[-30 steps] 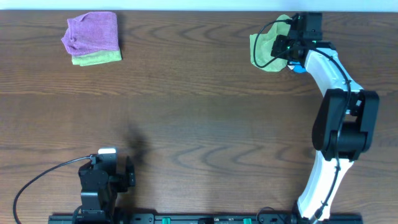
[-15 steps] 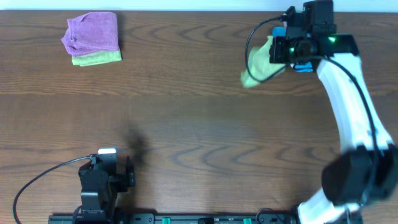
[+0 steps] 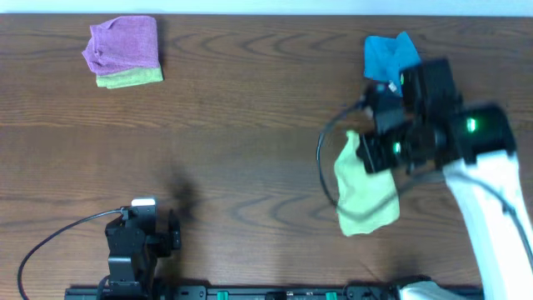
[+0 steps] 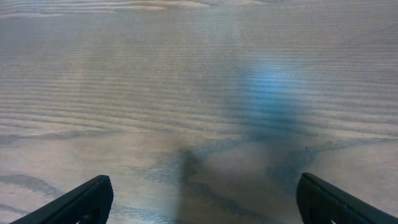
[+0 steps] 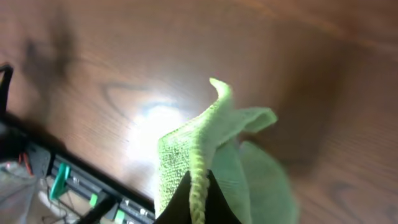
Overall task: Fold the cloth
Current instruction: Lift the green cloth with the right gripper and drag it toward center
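My right gripper moves outward and to the left in the overhead view next and releases there, because the wood between the purple and blue cloths is bare.
My right gripper [image 3: 372, 155] is shut on a light green cloth [image 3: 363, 192] and holds it in the air over the right middle of the table, the cloth hanging down toward the front. In the right wrist view the cloth's edge [image 5: 214, 143] runs pinched between my black fingertips [image 5: 198, 202]. A blue cloth [image 3: 389, 55] lies crumpled at the back right. My left gripper [image 4: 199, 199] is open and empty, parked low at the front left [image 3: 137, 237] over bare wood.
A folded purple cloth [image 3: 123, 43] lies on a folded green one [image 3: 132, 78] at the back left. The dark wooden table [image 3: 250, 125] runs across the view. A black rail [image 3: 275, 292] lines the front edge.
My right gripper has lifted the green cloth off the back right and carried it forward toward the table's middle. The blue cloth beneath it is now uncovered. The left arm has not moved.
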`<state>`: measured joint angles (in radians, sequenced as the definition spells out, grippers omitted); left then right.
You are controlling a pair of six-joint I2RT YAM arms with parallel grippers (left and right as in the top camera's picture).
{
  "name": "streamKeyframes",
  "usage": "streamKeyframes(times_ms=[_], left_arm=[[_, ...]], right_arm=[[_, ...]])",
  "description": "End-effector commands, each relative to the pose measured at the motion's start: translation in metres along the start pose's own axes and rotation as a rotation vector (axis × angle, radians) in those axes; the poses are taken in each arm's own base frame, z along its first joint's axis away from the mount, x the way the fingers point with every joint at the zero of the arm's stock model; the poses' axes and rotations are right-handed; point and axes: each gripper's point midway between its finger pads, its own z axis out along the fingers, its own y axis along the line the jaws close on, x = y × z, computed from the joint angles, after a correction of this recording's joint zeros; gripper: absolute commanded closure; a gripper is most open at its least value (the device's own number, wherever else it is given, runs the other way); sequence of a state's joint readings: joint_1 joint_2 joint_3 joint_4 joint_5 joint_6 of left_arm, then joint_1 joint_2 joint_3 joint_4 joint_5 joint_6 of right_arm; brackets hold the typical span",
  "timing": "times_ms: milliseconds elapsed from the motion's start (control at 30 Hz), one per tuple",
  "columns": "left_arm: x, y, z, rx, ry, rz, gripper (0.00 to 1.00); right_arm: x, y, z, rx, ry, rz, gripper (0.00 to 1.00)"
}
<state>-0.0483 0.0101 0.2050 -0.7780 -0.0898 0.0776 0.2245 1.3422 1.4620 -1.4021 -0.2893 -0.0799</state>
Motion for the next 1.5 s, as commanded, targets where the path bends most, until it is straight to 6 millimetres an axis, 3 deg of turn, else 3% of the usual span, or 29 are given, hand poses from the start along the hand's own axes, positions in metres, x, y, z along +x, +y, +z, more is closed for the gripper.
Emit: streamKeyframes(times_ms=[0, 100, 200, 333, 567, 733, 800, 867, 900, 933, 967, 1033, 1100, 1200, 1267, 1333, 1467], left_arm=[[0.017, 0.002, 0.005, -0.017, 0.053, -0.001, 0.05], [0.017, 0.002, 0.005, -0.017, 0.053, -0.001, 0.05], [0.017, 0.002, 0.005, -0.017, 0.053, -0.001, 0.05], [0.017, 0.002, 0.005, -0.017, 0.053, -0.001, 0.05], [0.017, 0.002, 0.005, -0.017, 0.053, -0.001, 0.05], [0.017, 0.002, 0.005, -0.017, 0.053, -0.001, 0.05], [0.017, 0.002, 0.005, -0.017, 0.053, -0.001, 0.05], [0.017, 0.002, 0.005, -0.017, 0.053, -0.001, 0.05], [0.017, 0.002, 0.005, -0.017, 0.053, -0.001, 0.05], [0.017, 0.002, 0.005, -0.017, 0.053, -0.001, 0.05], [0.017, 0.002, 0.005, -0.017, 0.053, -0.001, 0.05], [0.017, 0.002, 0.005, -0.017, 0.053, -0.001, 0.05], [0.017, 0.002, 0.005, -0.017, 0.053, -0.001, 0.05], [0.017, 0.002, 0.005, -0.017, 0.053, -0.001, 0.05], [0.017, 0.002, 0.005, -0.017, 0.053, -0.001, 0.05], [0.017, 0.002, 0.005, -0.018, 0.053, -0.001, 0.05], [0.017, 0.002, 0.005, -0.017, 0.053, -0.001, 0.05]], right_arm=[[0.036, 0.014, 0.009, -0.046, 0.007, -0.003, 0.99], [0.048, 0.022, 0.015, -0.08, -0.069, 0.017, 0.99], [0.043, 0.026, 0.014, -0.095, -0.134, 0.01, 0.99], [0.02, 0.031, 0.02, -0.107, -0.189, -0.035, 0.99], [-0.022, 0.04, 0.06, -0.132, -0.196, -0.093, 0.99], [-0.077, 0.041, 0.093, -0.143, -0.305, -0.137, 0.99], [-0.109, 0.039, 0.104, -0.14, -0.393, -0.147, 0.99], [-0.161, 0.035, 0.126, -0.136, -0.524, -0.142, 0.99], [-0.177, 0.037, 0.133, -0.141, -0.562, -0.158, 0.82], [-0.189, 0.038, 0.14, -0.146, -0.587, -0.169, 0.27], [-0.203, 0.04, 0.147, -0.15, -0.608, -0.18, 0.01], [-0.222, 0.041, 0.148, -0.132, -0.62, -0.178, 0.01], [-0.234, 0.039, 0.133, -0.093, -0.636, -0.178, 0.01], [-0.242, 0.03, 0.109, -0.008, -0.646, -0.179, 0.01], [-0.235, 0.021, 0.095, 0.063, -0.608, -0.173, 0.01], [-0.218, 0.011, 0.087, 0.117, -0.527, -0.145, 0.01], [-0.153, 0.005, 0.081, 0.121, -0.296, -0.116, 0.01]])
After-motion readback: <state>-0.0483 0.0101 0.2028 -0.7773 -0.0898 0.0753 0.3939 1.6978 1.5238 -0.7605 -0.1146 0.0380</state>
